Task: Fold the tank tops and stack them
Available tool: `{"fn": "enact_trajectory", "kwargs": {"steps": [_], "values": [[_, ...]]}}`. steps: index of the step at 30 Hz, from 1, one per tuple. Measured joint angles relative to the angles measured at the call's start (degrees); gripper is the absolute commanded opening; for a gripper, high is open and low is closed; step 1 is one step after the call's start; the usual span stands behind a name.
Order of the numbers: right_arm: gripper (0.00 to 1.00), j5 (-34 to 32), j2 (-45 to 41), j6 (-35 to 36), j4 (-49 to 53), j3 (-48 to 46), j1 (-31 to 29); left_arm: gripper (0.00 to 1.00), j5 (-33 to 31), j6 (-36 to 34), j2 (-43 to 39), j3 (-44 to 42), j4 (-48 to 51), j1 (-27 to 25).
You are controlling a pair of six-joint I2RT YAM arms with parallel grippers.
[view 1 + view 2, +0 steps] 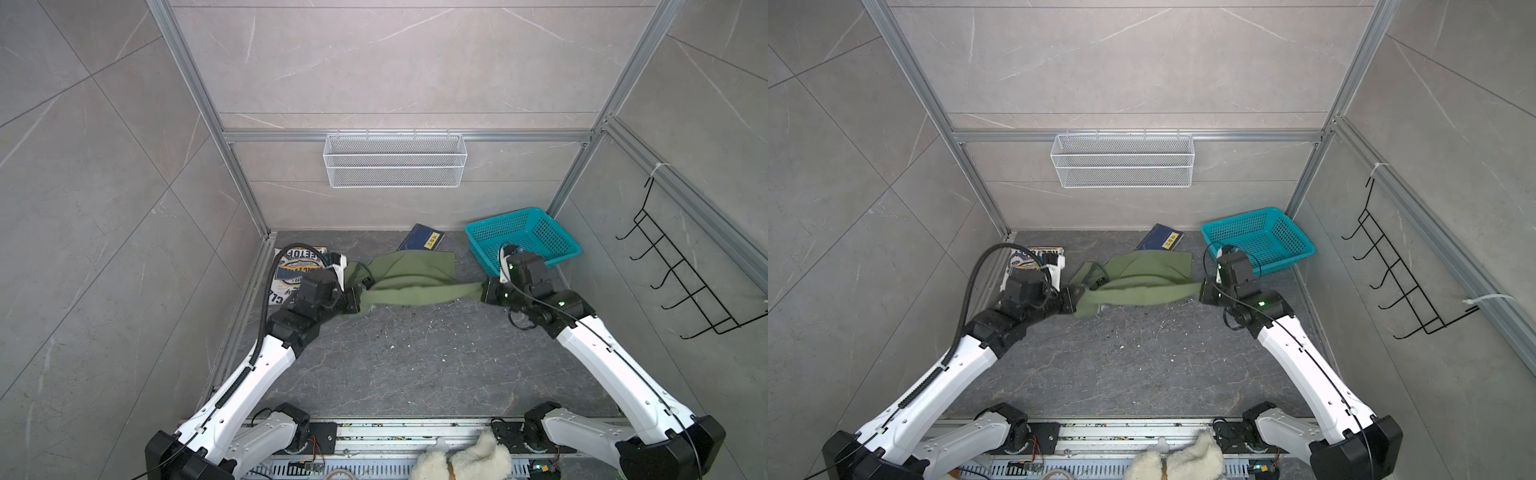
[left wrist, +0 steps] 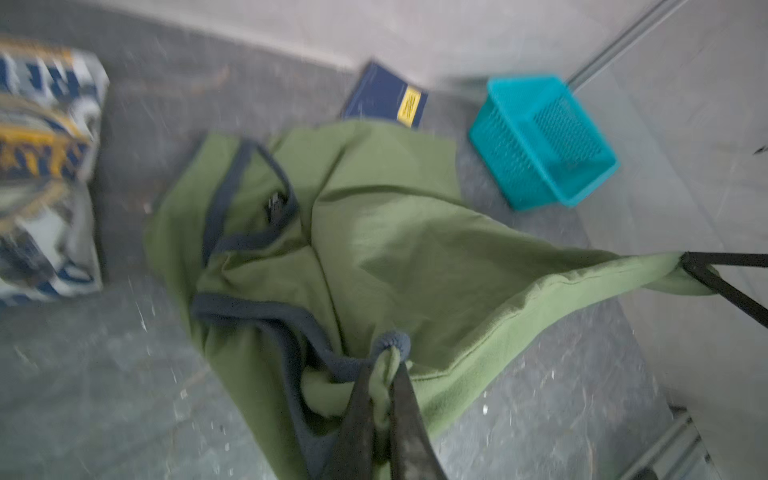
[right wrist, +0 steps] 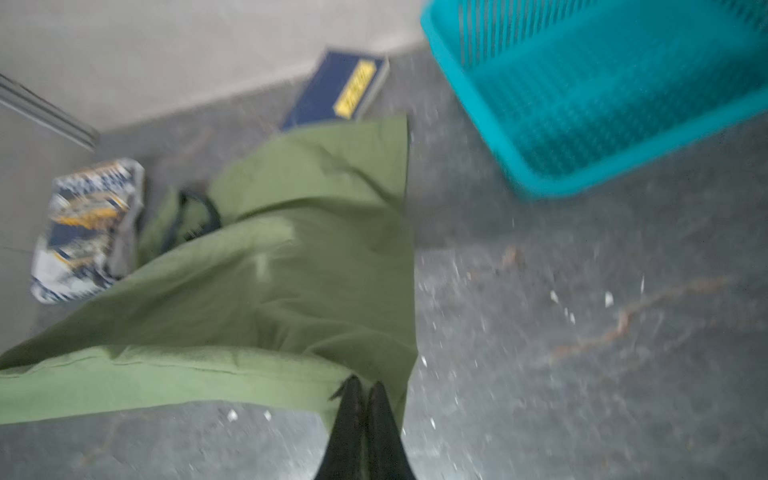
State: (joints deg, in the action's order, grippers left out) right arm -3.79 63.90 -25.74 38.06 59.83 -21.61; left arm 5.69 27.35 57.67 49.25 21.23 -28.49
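Observation:
The tank top's near side still hangs raised, so I will pull my right gripper back and down onto the bare floor nearer my base and let go of the tank top's hem corner.
The olive green tank top [image 1: 411, 270] hangs stretched between my two grippers above the dark floor. Its far part still rests on the floor. My left gripper [image 1: 359, 299] is shut on a bunched corner with navy trim, which shows close up in the left wrist view [image 2: 384, 365]. My right gripper [image 1: 482, 291] is shut on the opposite hem corner, seen in the right wrist view [image 3: 365, 384]. The white tank top [image 1: 291, 270] lies folded at the back left with its navy-yellow badge print up, partly hidden behind my left arm. Both top views show the green top [image 1: 1142, 270] pulled taut.
A teal basket [image 1: 523, 237] stands at the back right, just behind my right wrist. A navy book [image 1: 424, 239] with a yellow label lies against the back wall, touching the green cloth. A white mesh basket [image 1: 395, 160] and a black hook rack [image 1: 685, 266] hang on the walls. A plush thing [image 1: 465, 461] lies at the near edge.

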Motion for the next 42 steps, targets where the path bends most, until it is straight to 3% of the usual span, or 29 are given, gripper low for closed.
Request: {"fn": "enact_trajectory", "kwargs": {"steps": [3, 7, 10, 12, 14, 18, 24, 32, 36, 42], "values": [[0.0, 0.52, -1.77, -1.88, 1.03, -10.43, 0.0, 0.04, 1.16, 3.45, -1.14, -9.64, -0.61, -4.76], [0.0, 2.1, -1.79, -5.68, 1.44, -18.84, 0.0, 0.28, 1.92, 7.69, -0.79, -17.4, -0.17, -9.66], [0.03, 1.86, -2.89, -8.5, 2.23, -21.38, 0.0, 0.53, 0.94, 9.94, -1.6, -18.6, 1.7, -11.06], [0.34, 0.66, -5.25, -9.92, 3.21, -21.35, 0.0, 0.66, -0.57, 11.15, -4.02, -17.66, 2.62, -11.34], [0.53, -1.01, -7.61, -10.73, 4.98, -20.15, 0.0, 0.69, -2.49, 11.85, -6.78, -15.67, 3.15, -11.34], [0.63, -3.54, -9.64, -10.51, 7.48, -14.4, 0.0, 0.7, -6.64, 11.58, -5.66, -6.99, 5.35, -11.34], [0.65, -3.19, -9.99, -10.71, 5.7, -9.88, -0.63, 0.69, -8.35, 10.6, 10.75, 5.7, 3.93, -11.34], [0.65, -0.9, -1.51, -10.69, 1.73, -9.64, -3.98, 0.65, -7.91, 11.96, 34.03, 10.86, 2.73, -11.89], [0.65, 0.39, 9.11, -10.29, -0.68, -9.16, -5.66, 0.65, -7.04, 12.61, 38.05, 11.06, 2.8, -12.87], [0.64, 1.57, 21.33, -10.27, -4.37, -6.23, -6.05, 0.66, -6.97, 13.97, 37.92, 8.2, 1.07, -13.7]]}}
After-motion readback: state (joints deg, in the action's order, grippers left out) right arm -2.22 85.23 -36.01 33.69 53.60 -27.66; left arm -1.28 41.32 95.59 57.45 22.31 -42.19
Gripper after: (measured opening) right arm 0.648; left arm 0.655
